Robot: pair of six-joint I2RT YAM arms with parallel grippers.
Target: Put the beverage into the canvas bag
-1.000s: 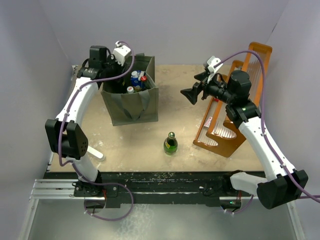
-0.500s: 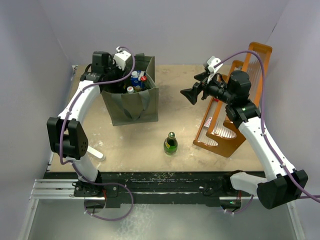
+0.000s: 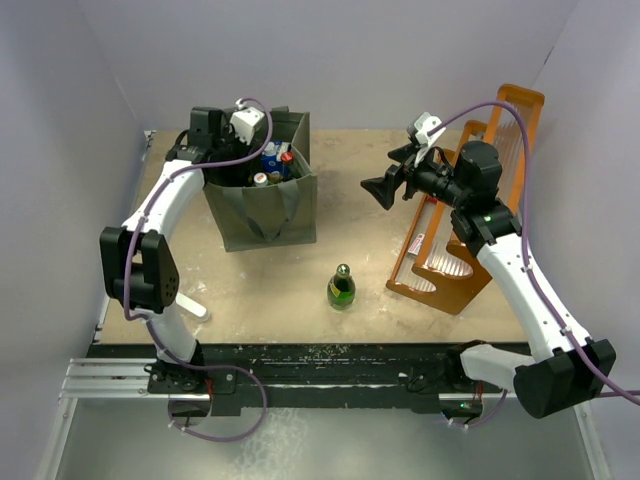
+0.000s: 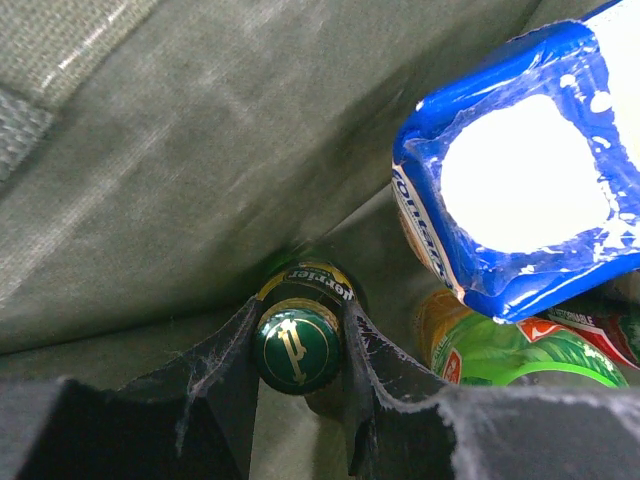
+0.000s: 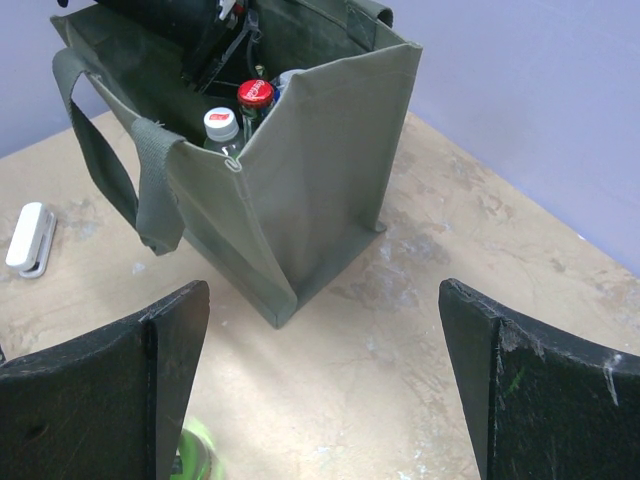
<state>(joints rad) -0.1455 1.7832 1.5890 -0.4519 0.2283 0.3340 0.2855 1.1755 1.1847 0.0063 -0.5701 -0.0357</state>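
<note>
My left gripper moves down slightly into the gap (image 4: 383, 246) between the bag's inside and the carton next and releases the bottle's neck, because that spot is free.
The dark olive canvas bag (image 3: 262, 205) stands open at the back left of the table, also in the right wrist view (image 5: 320, 170). My left gripper (image 4: 300, 310) is down inside it, shut on the neck of a green glass bottle (image 4: 297, 345) with a green and gold cap, close to the bag's inner wall (image 4: 200, 150). A second green bottle (image 3: 341, 288) stands upright on the table in front of the bag. My right gripper (image 3: 380, 190) hangs open above the table, right of the bag, with nothing between its fingers (image 5: 322, 290).
Inside the bag are a blue and white carton (image 4: 520, 170), a green-labelled bottle (image 4: 490, 350), a red cap (image 5: 256, 93) and a white cap (image 5: 220, 122). An orange wooden rack (image 3: 470, 220) stands at the right. A small white object (image 3: 192, 305) lies near the left front edge.
My left arm has moved down into the bag, still holding the bottle. The right arm and the bottle on the table have not moved.
</note>
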